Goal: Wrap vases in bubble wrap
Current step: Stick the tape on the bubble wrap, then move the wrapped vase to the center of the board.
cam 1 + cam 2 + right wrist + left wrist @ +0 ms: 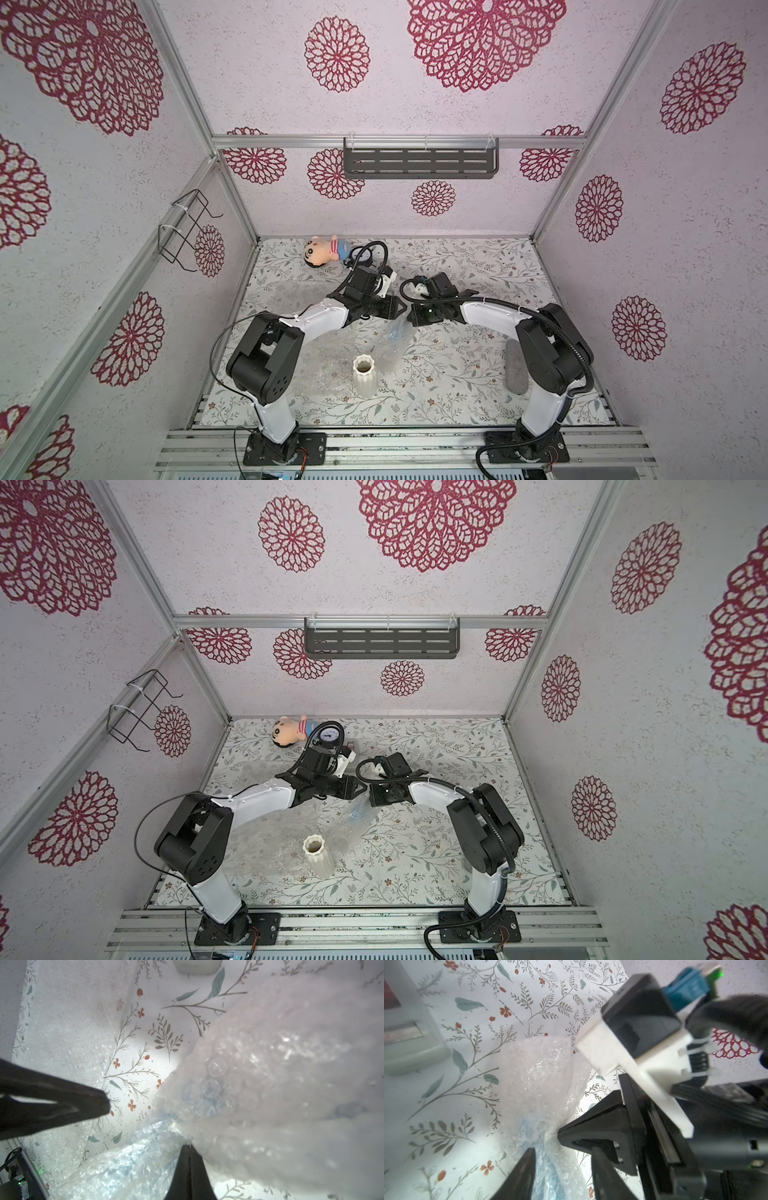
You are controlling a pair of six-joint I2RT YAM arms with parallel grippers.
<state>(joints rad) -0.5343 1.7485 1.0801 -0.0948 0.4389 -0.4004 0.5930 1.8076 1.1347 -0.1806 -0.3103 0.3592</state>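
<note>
I need to move my right gripper sideways toward the grey case next, over the bare tabletop beside the bundle, and let go of the fold, because the cream-white vase stands close.
The light blue vase is bundled in bubble wrap and shows only as a blue tint through the plastic; both top views show the bundle just below the two wrists. My left gripper is open, its fingers standing either side of the bundle. My right gripper is shut, pinching a fold of the bubble wrap at the bundle's top. The cream-white vase stands upright on a second, flat sheet near the front.
A grey oblong case lies by the right arm. At the back lie a doll and a dial gauge. A beige tape dispenser sits close behind the grippers. More clear wrap lies at the left.
</note>
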